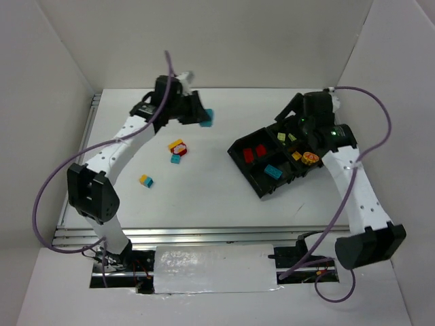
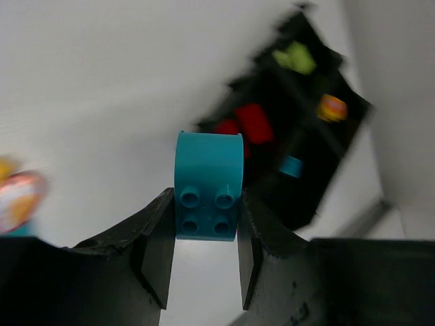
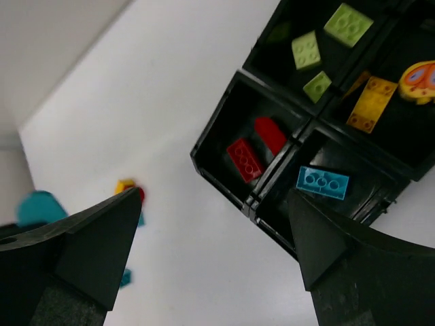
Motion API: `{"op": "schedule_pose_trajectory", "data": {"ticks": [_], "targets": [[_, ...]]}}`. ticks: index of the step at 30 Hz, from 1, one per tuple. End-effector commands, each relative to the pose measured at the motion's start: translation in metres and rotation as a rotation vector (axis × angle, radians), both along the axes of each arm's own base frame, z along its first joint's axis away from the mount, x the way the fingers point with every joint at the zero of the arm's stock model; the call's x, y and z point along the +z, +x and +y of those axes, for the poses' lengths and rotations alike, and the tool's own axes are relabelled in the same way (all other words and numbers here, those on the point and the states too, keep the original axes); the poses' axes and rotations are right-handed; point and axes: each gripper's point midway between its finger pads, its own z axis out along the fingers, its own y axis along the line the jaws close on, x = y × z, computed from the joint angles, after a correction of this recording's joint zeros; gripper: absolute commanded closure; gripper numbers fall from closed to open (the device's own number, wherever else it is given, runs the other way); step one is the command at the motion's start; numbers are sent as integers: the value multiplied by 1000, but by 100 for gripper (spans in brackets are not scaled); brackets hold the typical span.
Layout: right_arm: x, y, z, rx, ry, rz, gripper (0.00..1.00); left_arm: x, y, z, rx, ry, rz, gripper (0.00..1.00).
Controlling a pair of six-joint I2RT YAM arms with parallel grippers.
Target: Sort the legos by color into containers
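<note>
My left gripper moves back and across to the black tray (image 1: pixel 239 157) next, over the tray's near section (image 1: pixel 268 176), and releases the cyan brick, since a cyan one lies there.
My left gripper (image 2: pixel 204 224) is shut on a cyan brick (image 2: pixel 207 185) and holds it above the table left of centre, near the back. The black tray (image 1: pixel 239 157) lies right of centre, turned at an angle. Its compartments hold two red bricks (image 1: pixel 253 152), a cyan brick (image 1: pixel 272 171), light green bricks (image 1: pixel 286 136) and yellow-orange bricks (image 1: pixel 304 158). My right gripper (image 3: pixel 217 224) is open and empty, above the tray (image 3: pixel 219 178). Loose on the table lie a red-and-yellow brick (image 1: pixel 179 145), a small cyan brick (image 1: pixel 175 159) and a yellow-and-cyan brick (image 1: pixel 146 180).
White walls enclose the table on the left, back and right. A metal rail (image 1: pixel 204 236) runs along the near edge. Purple cables (image 1: pixel 47 197) loop from both arms.
</note>
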Motion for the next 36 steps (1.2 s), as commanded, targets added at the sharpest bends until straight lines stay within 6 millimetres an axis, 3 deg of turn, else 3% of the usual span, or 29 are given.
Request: {"op": "schedule_pose_trajectory", "data": {"ticks": [1,2,3,4,5,6,8,9,10,11,14,15,17,19,20,23,24,25,28,31,33,34,35,36], "targets": [[65,-22,-36,-171,40,-180,5,33,-54,-125,-423,-173,-64,100],[70,-31,-43,-204,41,-180,5,44,-57,-141,-469,-195,-97,100],[89,-43,-49,-236,64,-235,5,31,-60,-158,-514,-202,-70,100],[97,-49,-58,-279,61,-263,5,30,-77,-180,-594,-229,-56,100],[112,-65,-63,-299,78,-317,5,35,-79,-193,-628,-246,-73,100],[120,-73,-67,-321,93,-347,5,17,-89,-213,-679,-246,-36,100],[140,-92,-78,-358,101,-425,5,15,-97,-232,-729,-250,-34,100],[145,-97,-78,-356,107,-445,5,-1,-104,-246,-758,-245,-3,100],[149,-102,-77,-341,110,-460,5,-2,-108,-255,-784,-257,-3,100],[149,-105,-76,-331,114,-461,5,-17,-110,-264,-789,-254,28,100],[143,-109,-69,-291,131,-451,5,-33,-116,-284,-806,-228,40,91],[142,-110,-67,-278,135,-451,5,-50,-120,-291,-816,-212,70,88],[140,-115,-63,-249,137,-454,5,-53,-114,-299,-798,-201,64,84],[140,-119,-61,-227,130,-459,5,-61,-109,-305,-792,-202,75,71],[140,-120,-58,-211,132,-458,5,-66,-109,-307,-784,-202,88,54],[142,-123,-54,-171,116,-467,5,-54,-104,-308,-754,-202,62,24],[142,-123,-54,-168,112,-469,5,-52,-103,-307,-744,-202,59,6],[142,-123,-53,-163,109,-471,5,-45,-103,-306,-734,-203,44,1],[141,-119,-48,-136,97,-469,5,-15,-92,-290,-664,-174,-7,0],[133,-109,-36,-66,90,-456,5,-4,-54,-247,-433,-75,-31,1],[123,-103,-29,-23,80,-426,5,-1,-23,-183,-211,37,-21,1],[110,-95,-21,14,72,-383,5,11,-19,-158,-133,44,-12,1],[102,-92,-18,36,61,-355,5,-5,-8,-115,-32,103,49,0],[85,-83,-14,59,37,-301,5,-8,-2,-87,51,147,60,0]]}}
